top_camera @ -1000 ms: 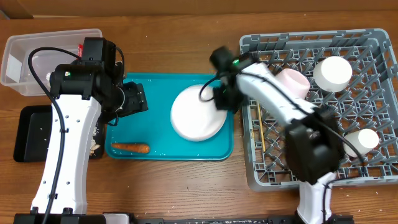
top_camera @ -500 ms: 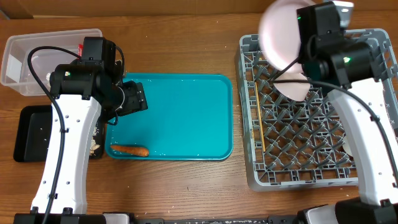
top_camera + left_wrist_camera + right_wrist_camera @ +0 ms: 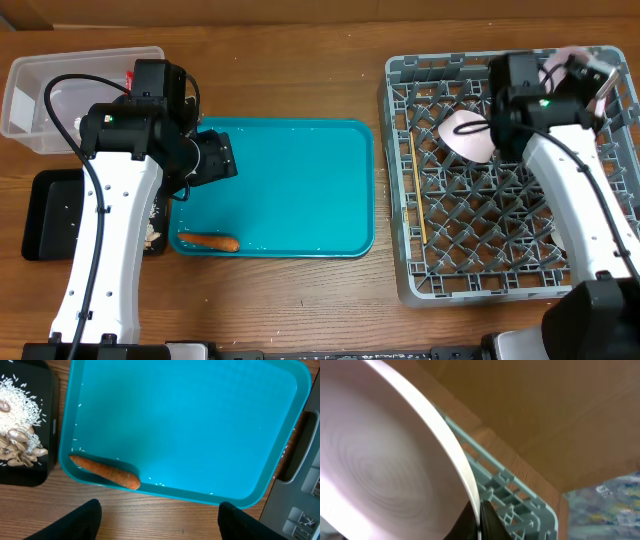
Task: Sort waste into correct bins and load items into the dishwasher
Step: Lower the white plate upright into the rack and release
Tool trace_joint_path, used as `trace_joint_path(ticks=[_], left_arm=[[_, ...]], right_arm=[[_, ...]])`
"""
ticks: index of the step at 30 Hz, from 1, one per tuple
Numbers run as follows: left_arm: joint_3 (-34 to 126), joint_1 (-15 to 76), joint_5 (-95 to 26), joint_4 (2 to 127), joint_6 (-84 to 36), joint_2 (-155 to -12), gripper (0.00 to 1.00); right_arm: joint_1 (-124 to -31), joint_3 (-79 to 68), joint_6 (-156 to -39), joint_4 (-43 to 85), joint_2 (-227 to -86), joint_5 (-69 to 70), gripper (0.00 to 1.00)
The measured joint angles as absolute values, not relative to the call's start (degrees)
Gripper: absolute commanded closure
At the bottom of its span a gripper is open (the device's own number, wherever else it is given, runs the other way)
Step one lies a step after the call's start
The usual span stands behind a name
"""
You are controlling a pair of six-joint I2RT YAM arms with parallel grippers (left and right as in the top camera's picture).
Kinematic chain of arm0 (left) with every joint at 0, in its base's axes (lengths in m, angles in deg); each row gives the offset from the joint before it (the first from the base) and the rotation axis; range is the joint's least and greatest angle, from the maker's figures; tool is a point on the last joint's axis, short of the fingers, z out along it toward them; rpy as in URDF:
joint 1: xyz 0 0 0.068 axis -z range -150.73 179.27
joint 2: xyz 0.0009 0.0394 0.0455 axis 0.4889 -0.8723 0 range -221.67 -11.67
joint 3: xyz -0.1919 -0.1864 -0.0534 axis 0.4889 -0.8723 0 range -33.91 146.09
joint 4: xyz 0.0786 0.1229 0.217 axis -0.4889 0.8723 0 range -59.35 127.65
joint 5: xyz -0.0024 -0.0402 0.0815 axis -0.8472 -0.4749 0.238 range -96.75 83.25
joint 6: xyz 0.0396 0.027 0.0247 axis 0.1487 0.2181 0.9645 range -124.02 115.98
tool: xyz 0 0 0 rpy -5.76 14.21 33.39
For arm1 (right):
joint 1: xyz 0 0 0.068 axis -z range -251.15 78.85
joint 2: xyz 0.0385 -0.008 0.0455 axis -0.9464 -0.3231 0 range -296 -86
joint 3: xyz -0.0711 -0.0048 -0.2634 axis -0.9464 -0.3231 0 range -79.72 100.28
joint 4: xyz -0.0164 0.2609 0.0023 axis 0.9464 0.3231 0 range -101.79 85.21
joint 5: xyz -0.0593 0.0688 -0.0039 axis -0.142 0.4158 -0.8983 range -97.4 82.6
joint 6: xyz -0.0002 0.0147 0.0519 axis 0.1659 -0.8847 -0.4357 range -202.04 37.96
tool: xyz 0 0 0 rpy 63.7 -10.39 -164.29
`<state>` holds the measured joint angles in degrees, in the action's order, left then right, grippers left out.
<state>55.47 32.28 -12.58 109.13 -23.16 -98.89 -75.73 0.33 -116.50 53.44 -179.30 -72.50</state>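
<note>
My right gripper holds its plate still tilted, so it needs to swing to the left in the overhead view next and go down toward the dish rack's wires beside the pink bowl.
My right gripper [image 3: 480, 522] is shut on the rim of a pale-pink round plate [image 3: 380, 460]. In the overhead view it [image 3: 585, 72] holds the plate [image 3: 572, 57] tilted over the far right corner of the grey dish rack [image 3: 500, 250]. A pink bowl [image 3: 466, 138] sits in the rack, partly hidden by the arm. A wooden chopstick [image 3: 413, 190] lies along the rack's left side. An orange carrot [image 3: 106, 471] lies in the near left corner of the teal tray [image 3: 200, 420]. My left gripper [image 3: 157, 527] is open and empty, above the left part of the tray.
The black tray [image 3: 45, 215] holding rice and peanut scraps [image 3: 17, 435] is left of the teal tray. The clear tub [image 3: 40, 95] stands at the far left with something red [image 3: 128, 76] inside. My left arm hangs over the teal tray's left edge.
My right gripper has lifted the plate off the teal tray and carried it right, to the rack's far right corner. The left arm has not moved.
</note>
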Motion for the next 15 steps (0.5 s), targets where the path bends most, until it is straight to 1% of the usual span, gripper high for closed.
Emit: trace_joint_path(ticks=[6,13,15], left_arm=[[55.5,32.3,-12.5,109.1,-23.1,-98.9,0.24],[55.5,32.3,-12.5,108.8,-23.1,-98.9,0.23],[55.5,32.3,-12.5,108.8,-23.1,-98.9,0.22]], right_arm=[[-76.0,-6.0,-121.0,55.3,-179.4,-69.3,0.96],[-78.7,-6.6,-123.1,56.1,-179.4,-65.1,0.96],[-79.9,-6.6,-123.3,56.2,-179.4,-64.0,0.96]])
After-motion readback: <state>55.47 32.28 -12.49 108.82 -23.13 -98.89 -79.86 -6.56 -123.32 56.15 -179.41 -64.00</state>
